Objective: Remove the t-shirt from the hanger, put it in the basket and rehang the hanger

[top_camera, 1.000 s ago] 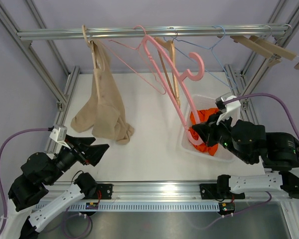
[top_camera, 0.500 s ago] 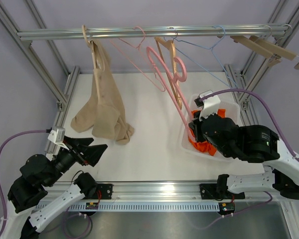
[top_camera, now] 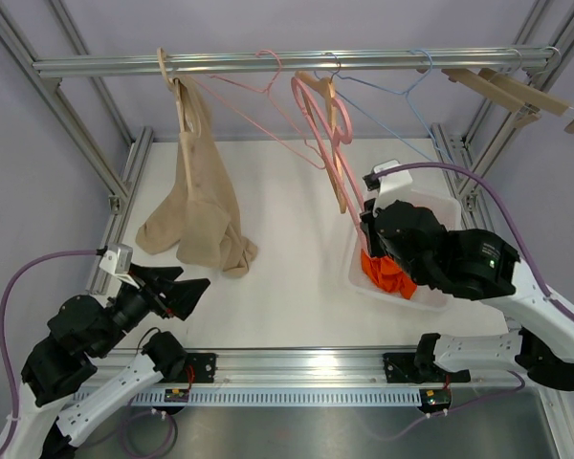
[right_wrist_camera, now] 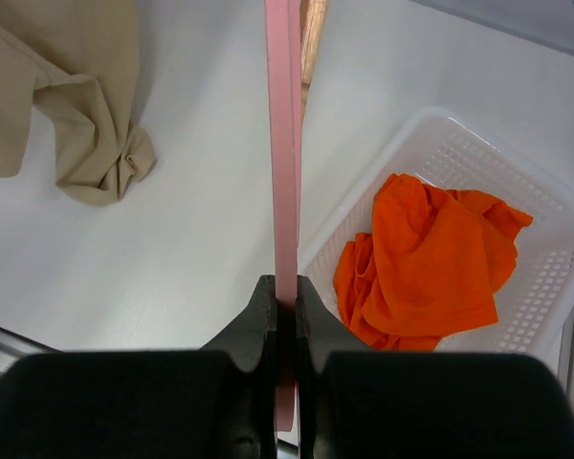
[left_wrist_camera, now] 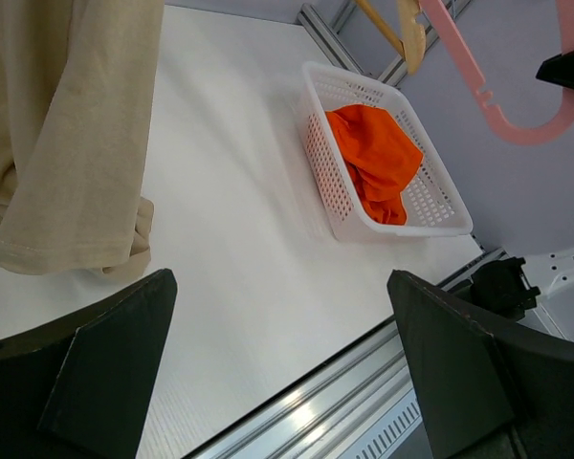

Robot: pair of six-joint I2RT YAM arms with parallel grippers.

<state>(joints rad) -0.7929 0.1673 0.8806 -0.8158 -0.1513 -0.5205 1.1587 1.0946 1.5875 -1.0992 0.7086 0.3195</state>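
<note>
The right gripper carries the bare pink hanger outward, left in the top view, next and releases it there, since the bar lies outward of the gripper.
My right gripper is shut on the lower end of a thick pink plastic hanger. The hanger is bare and slants up toward the rail. An orange t-shirt lies crumpled in the white basket just below that gripper. A beige t-shirt hangs from a wooden hanger at the rail's left, its hem bunched on the table. My left gripper stays open and empty near the front left edge.
On the rail hang a thin pink wire hanger, a wooden hanger, a blue wire hanger and wooden clip hangers. Aluminium frame posts stand at both sides, and a slotted rail runs along the front edge.
My right arm has moved back and left over the basket, lowering the pink hanger so its hook end sits closer under the rail. The left arm has barely moved.
</note>
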